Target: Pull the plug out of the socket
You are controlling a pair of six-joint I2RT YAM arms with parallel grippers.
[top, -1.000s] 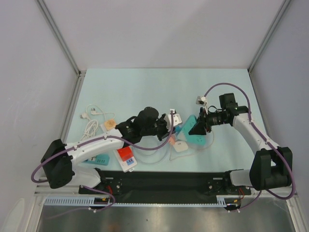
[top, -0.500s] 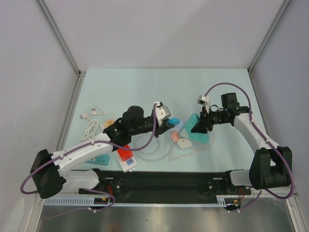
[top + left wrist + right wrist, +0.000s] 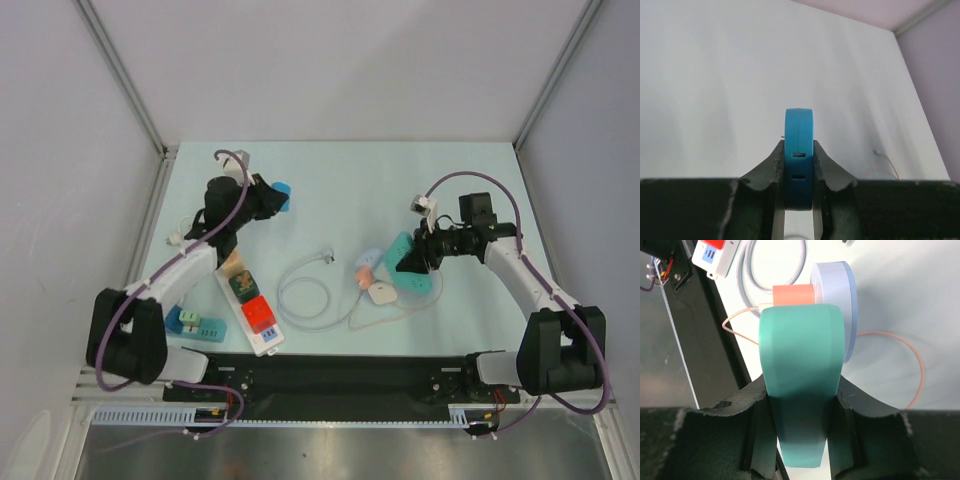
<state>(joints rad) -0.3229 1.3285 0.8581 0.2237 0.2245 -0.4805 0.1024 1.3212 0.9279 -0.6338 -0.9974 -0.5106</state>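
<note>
The blue plug is off the socket, so the left gripper needs to go down, outward and to the left in the top view next, toward the table's far corner (image 3: 212,166).
My right gripper (image 3: 411,260) (image 3: 801,386) is shut on a teal socket block (image 3: 421,281) (image 3: 800,340) right of the table's middle. An orange plug (image 3: 792,295) (image 3: 364,271) on a thin orange cord and a pale round disc (image 3: 834,302) sit at the socket's far end. My left gripper (image 3: 270,196) (image 3: 799,150) is far off at the back left, raised, and shut on a blue plug (image 3: 282,192) (image 3: 799,125) with two small slots in its edge. The blue plug is well apart from the socket.
A white power strip (image 3: 250,305) carrying red and green blocks lies at the front left. A looped white cable (image 3: 300,297) lies beside it. A white cord bundle (image 3: 189,262) sits at the left, a teal adapter (image 3: 190,322) by the left base, and a white puck (image 3: 381,294) near the socket.
My left arm has swung from beside the teal socket to the back left, carrying the blue plug away from it. The right gripper has held the socket almost still.
</note>
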